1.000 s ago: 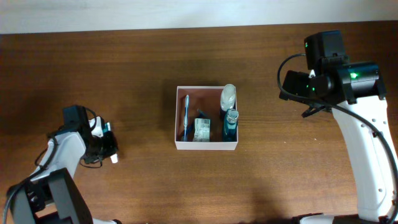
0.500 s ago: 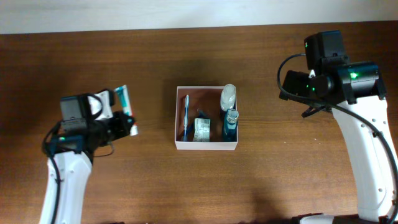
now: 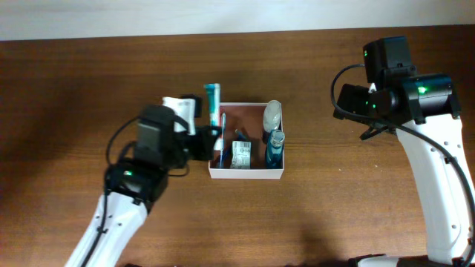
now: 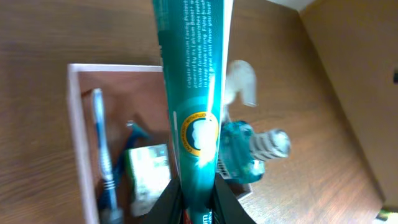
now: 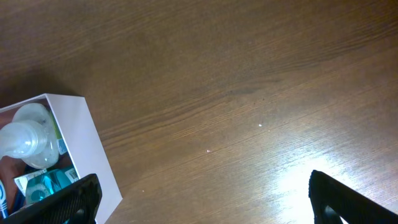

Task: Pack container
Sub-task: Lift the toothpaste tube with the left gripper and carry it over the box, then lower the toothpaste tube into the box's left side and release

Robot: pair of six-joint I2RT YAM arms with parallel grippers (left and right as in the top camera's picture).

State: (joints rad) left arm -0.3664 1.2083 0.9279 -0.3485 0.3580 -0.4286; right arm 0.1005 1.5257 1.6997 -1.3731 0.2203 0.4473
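My left gripper should move right in the overhead view until it is over the open part of the container beside the blue toothbrush, then go down and release the tube.
The container is a square white-walled box with a reddish-brown inside, at the table's middle. In it lie a blue toothbrush, a small green-white packet, a white bottle and a blue bottle. My left gripper is shut on a teal toothpaste tube and holds it over the box's left wall. In the left wrist view the tube rises from the jaws above the container. My right gripper is open and empty, right of the container.
The brown wooden table carries nothing else in view. A pale wall strip runs along the far edge. The right arm hangs over the table's right side.
My left arm has swung from the table's left side to the container, carrying the toothpaste tube up and rightward. The right arm has not moved.
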